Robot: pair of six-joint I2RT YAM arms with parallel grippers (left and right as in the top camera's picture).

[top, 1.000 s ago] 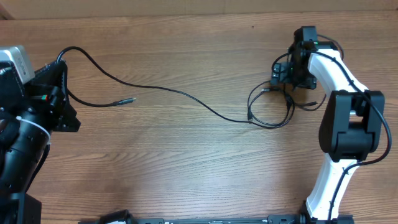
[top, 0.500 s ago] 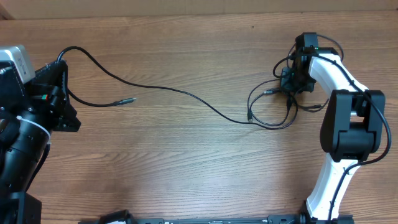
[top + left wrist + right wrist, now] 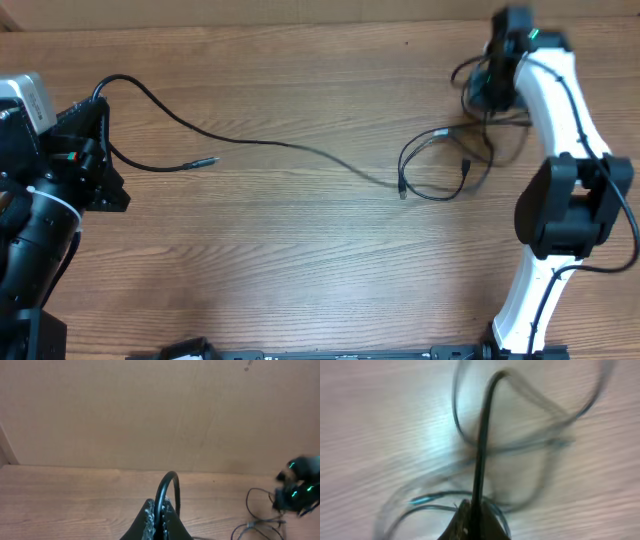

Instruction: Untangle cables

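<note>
My right gripper moves back, to the right in the overhead view and down next, to release the cable on bare tabletop clear of the tangle (image 3: 617,233).
A long thin black cable (image 3: 270,145) runs across the wooden table from my left gripper (image 3: 100,102) to a tangle of loops (image 3: 436,168) at the right. Its free plug end (image 3: 207,160) lies near the left arm. In the left wrist view the left gripper (image 3: 161,521) is shut on a cable (image 3: 169,480) that arches up out of it. My right gripper (image 3: 489,92) is raised over the far side of the tangle. The blurred right wrist view shows this gripper (image 3: 472,521) shut on a cable strand (image 3: 482,435), with loops hanging below.
The wooden table (image 3: 300,270) has a brown cardboard wall (image 3: 150,410) along its far side. The white right arm (image 3: 560,110) leans over the right part of the table. The black left arm (image 3: 40,200) fills the left edge.
My right gripper has shut on a strand of the tangle and moved up and towards the far edge, pulling the loops after it. The left gripper has stayed still.
</note>
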